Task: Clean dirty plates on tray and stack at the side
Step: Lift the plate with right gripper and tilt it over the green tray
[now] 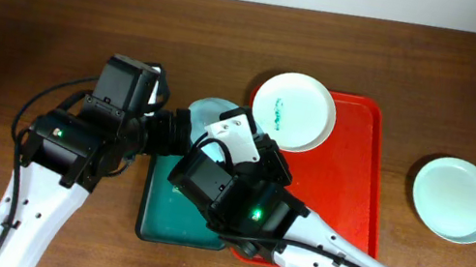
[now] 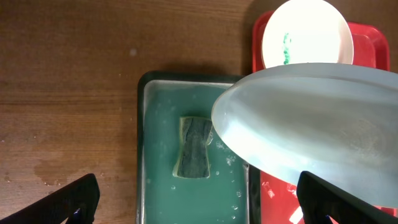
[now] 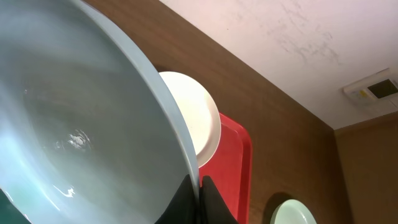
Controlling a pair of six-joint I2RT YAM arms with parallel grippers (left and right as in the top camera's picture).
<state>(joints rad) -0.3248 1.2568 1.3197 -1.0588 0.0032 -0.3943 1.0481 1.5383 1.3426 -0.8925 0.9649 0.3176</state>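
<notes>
The clean plate (image 1: 455,199) is below my right gripper and to its right in the overhead view. I should carry the wet plate over it, lower it and release it to stack them.
My right gripper (image 3: 200,186) is shut on the rim of a pale wet plate (image 3: 74,124) and holds it tilted above the green sponge tray (image 2: 186,199). The plate also shows in the left wrist view (image 2: 311,130) and partly in the overhead view (image 1: 208,109). My left gripper (image 2: 199,208) is open and empty above the sponge tray, a little above the held plate. A plate with a teal smear (image 1: 293,111) lies at the far end of the red tray (image 1: 358,174). A clean plate (image 1: 455,198) lies on the table to the right.
A dark sponge (image 2: 194,147) lies in the soapy water of the green sponge tray, left of the red tray. Both arms crowd the middle of the overhead view (image 1: 212,168). Wooden table (image 1: 42,20) surrounds the trays.
</notes>
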